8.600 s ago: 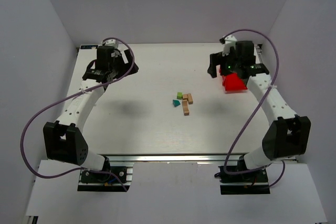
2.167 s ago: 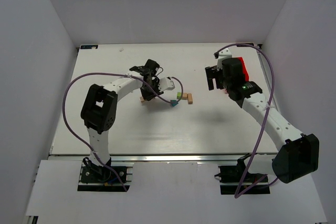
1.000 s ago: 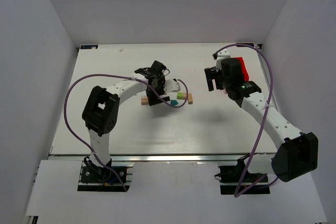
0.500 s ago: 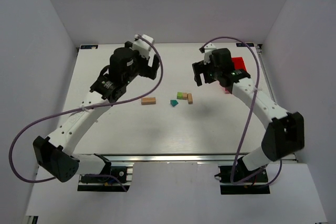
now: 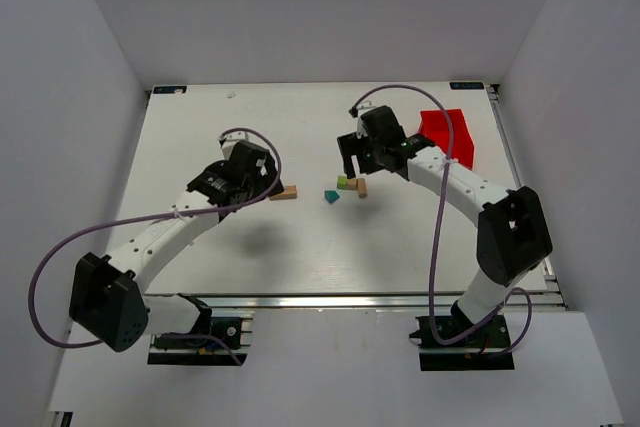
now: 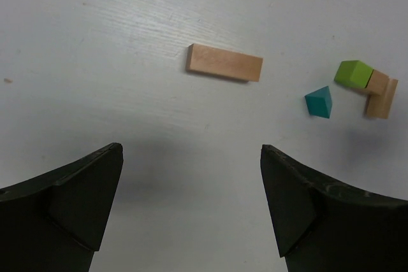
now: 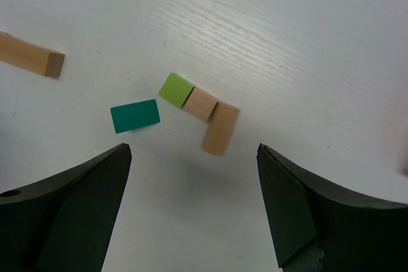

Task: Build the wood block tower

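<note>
The small tan block (image 5: 351, 185) (image 7: 201, 103) is touched by both of its neighbours, so my right gripper needs to lower onto it next, with one finger going in beside the green block and one beside the tan.
No tower stands; the blocks lie flat on the white table. A long tan block (image 5: 284, 192) lies apart to the left. A teal block (image 5: 332, 196), a lime-green block (image 5: 342, 183) and two tan blocks (image 5: 357, 187) cluster at the centre. My left gripper (image 5: 262, 181) is open and empty, just left of the long tan block (image 6: 224, 63). My right gripper (image 5: 350, 161) is open and empty, hovering above the cluster: green (image 7: 176, 88), small tan (image 7: 202, 104), tan (image 7: 220, 128), teal (image 7: 134, 116).
A red plastic bin (image 5: 447, 135) stands at the back right, behind the right arm. The table's walls rise on the left, back and right. Purple cables loop off both arms.
The left arm has dropped and swung in beside the long tan block it earlier moved left. The right gripper has moved left from the red bin to above the cluster.
</note>
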Controlling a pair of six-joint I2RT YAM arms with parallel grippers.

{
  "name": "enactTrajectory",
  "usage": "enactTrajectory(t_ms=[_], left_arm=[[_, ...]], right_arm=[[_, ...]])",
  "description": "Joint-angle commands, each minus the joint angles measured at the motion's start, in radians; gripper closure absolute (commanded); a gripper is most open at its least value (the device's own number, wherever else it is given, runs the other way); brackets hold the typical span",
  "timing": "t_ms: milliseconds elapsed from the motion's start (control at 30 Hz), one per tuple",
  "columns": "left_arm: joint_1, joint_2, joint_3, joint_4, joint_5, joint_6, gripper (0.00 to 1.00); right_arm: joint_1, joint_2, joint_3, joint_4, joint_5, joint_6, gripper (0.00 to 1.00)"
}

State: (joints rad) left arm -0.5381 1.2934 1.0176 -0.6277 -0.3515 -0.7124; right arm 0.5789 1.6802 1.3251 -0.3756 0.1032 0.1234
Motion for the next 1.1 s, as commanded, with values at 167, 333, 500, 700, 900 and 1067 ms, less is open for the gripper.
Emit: enactTrajectory(t_ms=[167, 333, 500, 700, 900, 1067], left_arm=[[0.020, -0.095, -0.111, 0.075, 0.065, -0.061, 0.02], [0.021, -0.091, -0.134, 0.111, 0.108, -0.030, 0.02], [0.021, -0.127, -0.163, 0.111, 0.108, -0.030, 0.02], [0.021, -0.163, -0.163, 0.091, 0.077, -0.025, 0.02], [0.021, -0.163, -0.154, 0.079, 0.063, -0.018, 0.02], [0.021, -0.161, -0.143, 0.068, 0.045, -0.009, 0.02]], right_arm=[[0.087, -0.024, -0.153, 0.040, -0.086, 0.102, 0.15], [0.113, 0.045, -0.141, 0.041, -0.092, 0.107, 0.11], [0.114, 0.079, -0.123, 0.070, -0.079, 0.117, 0.11], [0.107, 0.142, -0.103, 0.081, -0.068, 0.137, 0.11], [0.098, 0.196, -0.063, 0.083, -0.010, 0.147, 0.14], [0.078, 0.243, -0.023, 0.060, 0.067, 0.163, 0.17]])
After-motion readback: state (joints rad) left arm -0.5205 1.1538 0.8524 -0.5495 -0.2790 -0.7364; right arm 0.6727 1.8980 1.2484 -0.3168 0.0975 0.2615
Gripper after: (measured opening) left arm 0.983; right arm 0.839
